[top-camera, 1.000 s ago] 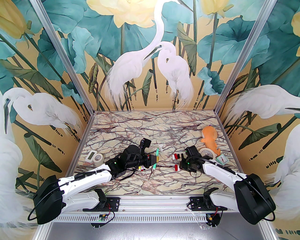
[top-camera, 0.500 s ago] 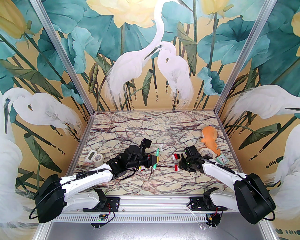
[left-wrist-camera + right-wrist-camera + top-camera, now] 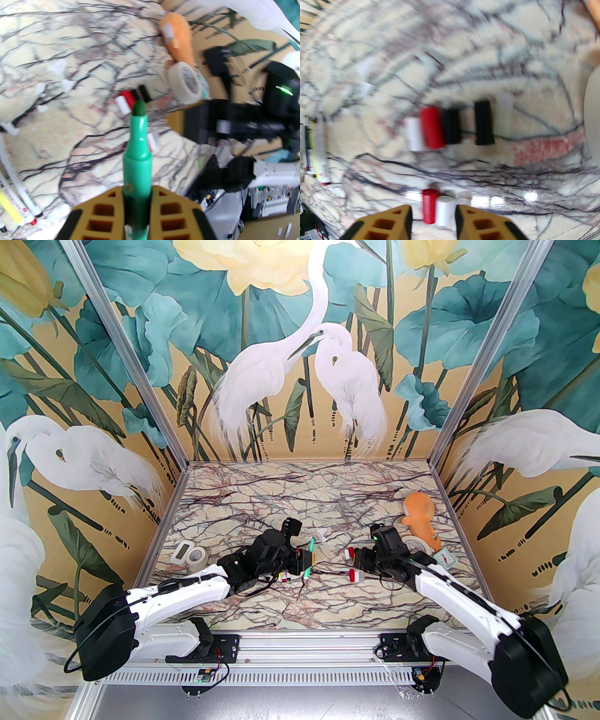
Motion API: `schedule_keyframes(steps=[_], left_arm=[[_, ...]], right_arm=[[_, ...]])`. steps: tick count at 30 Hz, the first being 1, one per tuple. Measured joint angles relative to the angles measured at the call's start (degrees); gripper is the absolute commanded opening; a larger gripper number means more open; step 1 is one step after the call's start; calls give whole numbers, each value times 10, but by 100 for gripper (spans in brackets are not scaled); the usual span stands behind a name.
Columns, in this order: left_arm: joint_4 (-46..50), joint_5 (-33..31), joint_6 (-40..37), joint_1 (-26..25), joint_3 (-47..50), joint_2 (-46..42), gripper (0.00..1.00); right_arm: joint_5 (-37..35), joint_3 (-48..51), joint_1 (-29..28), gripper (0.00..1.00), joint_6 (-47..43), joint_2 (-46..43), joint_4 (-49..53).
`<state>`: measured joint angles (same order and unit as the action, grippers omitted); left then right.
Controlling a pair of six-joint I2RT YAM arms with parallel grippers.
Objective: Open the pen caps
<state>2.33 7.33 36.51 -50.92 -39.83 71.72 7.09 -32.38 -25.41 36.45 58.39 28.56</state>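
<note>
I will tilt my left gripper down and lower the bare-tipped green pen onto the free marble beside the uncapped pens before I open my gripper.
My left gripper (image 3: 137,189) is shut on a green pen (image 3: 137,150) whose bare dark-green tip points away; from above the green pen (image 3: 309,558) lies across the left gripper (image 3: 305,559). My right gripper (image 3: 433,208) is open, its fingers (image 3: 403,218) apart just short of a red cap (image 3: 429,206) and a white cap (image 3: 444,209) lying on the marble. Further off is a row of pen caps: white (image 3: 414,133), red (image 3: 432,127), two black (image 3: 452,126), one whitish (image 3: 504,117). From above, the right gripper (image 3: 358,563) hangs beside the near caps (image 3: 355,575).
Uncapped pens (image 3: 18,187) lie near the left gripper. On the right stand a tape roll (image 3: 415,543), an orange plush (image 3: 419,516) and a small clock (image 3: 445,558). A white timer (image 3: 182,550) and another tape roll (image 3: 197,558) sit at the left edge.
The right gripper's jaws have spread apart, and the right wrist has lifted and shifted toward the far side. The left arm has drifted slightly with the green pen held.
</note>
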Motion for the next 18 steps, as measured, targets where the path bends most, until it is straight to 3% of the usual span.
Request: schedule_keyframes(steps=[4, 11, 18], left_arm=[[50, -47, 21, -5, -31, 26, 8], [131, -116, 66, -14, -82, 78, 8], [198, -150, 108, -21, -129, 153, 9]], right_arm=[[9, -3, 0, 65, -9, -54, 3], [61, -5, 0, 100, -29, -134, -5], [125, -5, 0, 100, -35, -179, -24]])
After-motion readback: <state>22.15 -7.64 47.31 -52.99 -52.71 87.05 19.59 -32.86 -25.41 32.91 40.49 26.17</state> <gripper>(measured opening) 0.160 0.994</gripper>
